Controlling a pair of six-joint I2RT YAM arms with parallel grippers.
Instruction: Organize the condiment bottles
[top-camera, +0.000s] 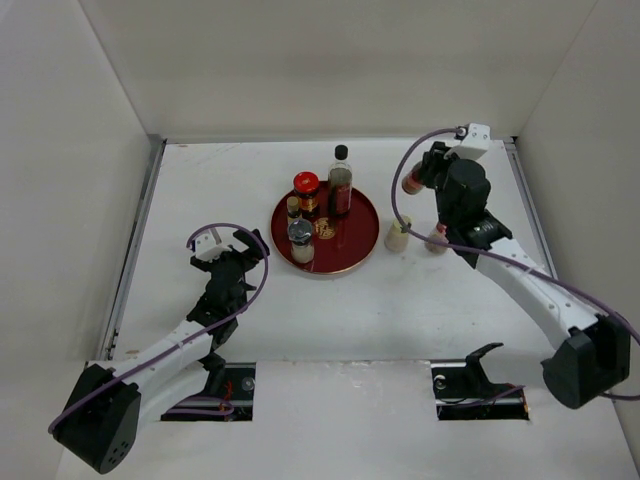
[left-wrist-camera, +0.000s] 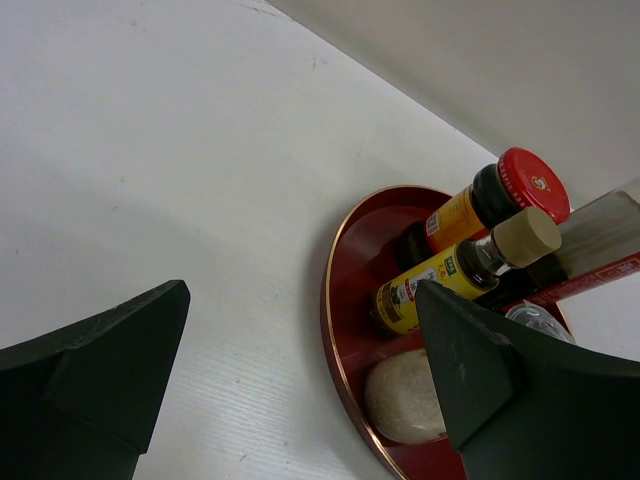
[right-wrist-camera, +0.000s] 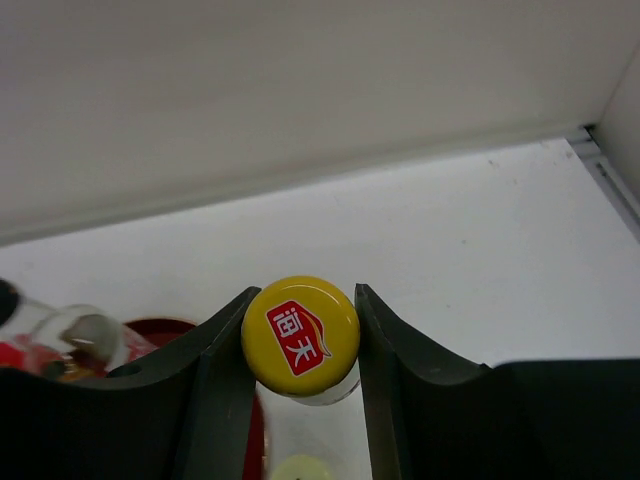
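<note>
The tray's gold emblem (top-camera: 325, 229) is free of bottles, below my right gripper and to its left in the top view, so I will lower the yellow-capped bottle there next.
My right gripper (right-wrist-camera: 304, 322) is shut on the yellow-capped sauce bottle (right-wrist-camera: 300, 338); its fingers press both sides of the cap. From above, that bottle (top-camera: 410, 182) is held in the gripper (top-camera: 420, 177) back right of the dark red tray (top-camera: 362, 245). On the tray stand a tall black-capped clear bottle (top-camera: 340, 180), a red-lidded bottle (top-camera: 306, 190), a slim yellow bottle (top-camera: 293, 207) and a grey-lidded jar (top-camera: 300, 241). A cream-capped shaker (top-camera: 397, 236) and a pink-capped shaker (top-camera: 436, 239) stand on the table right of the tray. My left gripper (top-camera: 226, 262) is open and holds nothing, left of the tray.
White walls close in the table at the back and on both sides. In the left wrist view the tray rim (left-wrist-camera: 333, 330) lies just ahead of the open fingers (left-wrist-camera: 480, 370). The red-lidded bottle (left-wrist-camera: 500, 195) and yellow bottle (left-wrist-camera: 450, 280) stand beyond it.
</note>
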